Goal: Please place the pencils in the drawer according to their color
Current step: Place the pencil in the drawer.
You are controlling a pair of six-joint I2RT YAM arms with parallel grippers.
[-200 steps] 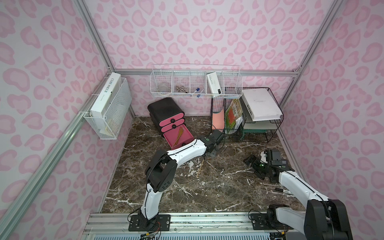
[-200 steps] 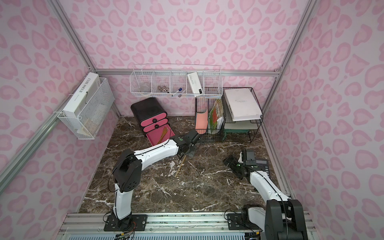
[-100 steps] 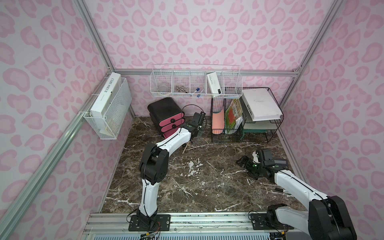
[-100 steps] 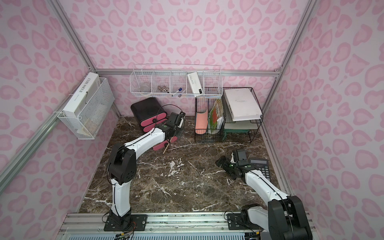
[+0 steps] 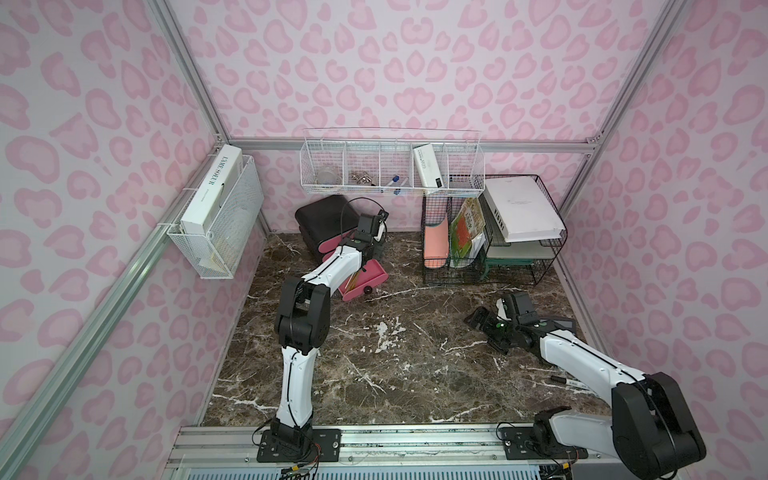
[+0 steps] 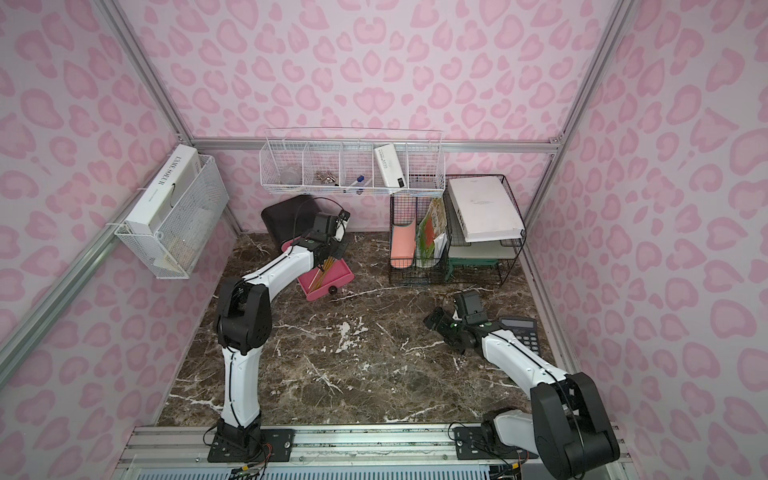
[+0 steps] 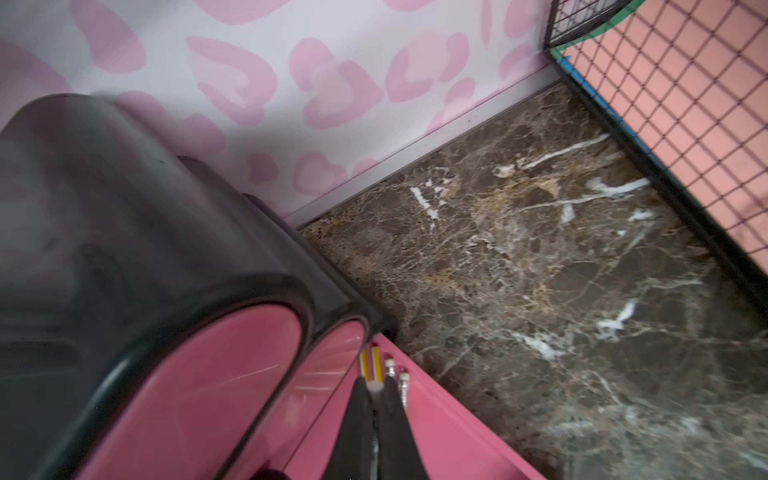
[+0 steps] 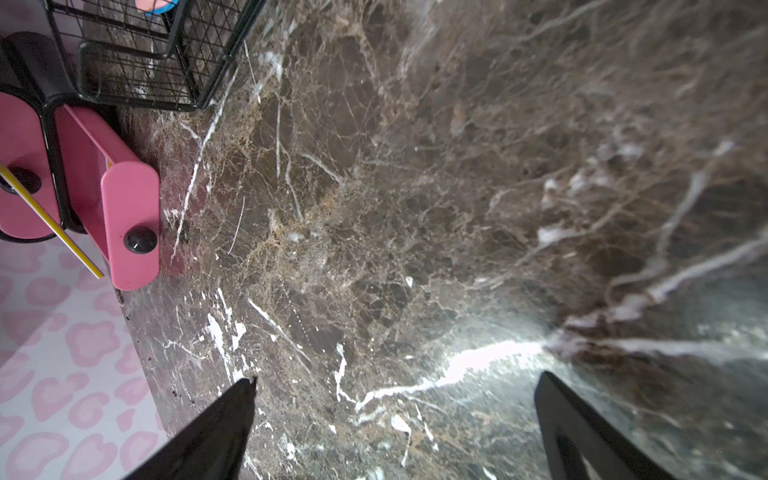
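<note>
My left gripper holds a yellow pencil and next needs to lower it a little and release it in the drawer, because pencils of the same yellow are already inside the open bottom drawer.
The drawer cabinet is black with pink fronts and stands at the back left. Its bottom drawer is pulled out, with yellow pencils lying in it. My left gripper hangs over that open drawer. It is shut on a yellow pencil whose pale eraser end shows between the fingertips. In the right wrist view a yellow pencil slants across the cabinet's front. My right gripper is open and empty, low over the marble at the right.
A black wire file rack with folders and a white book stands at the back right. White wire baskets hang on the back and left walls. A calculator and a marker lie by the right arm.
My left arm has swung from the middle of the table back to the open bottom drawer, staying shut. The right gripper has shifted a little to the left, still open.
</note>
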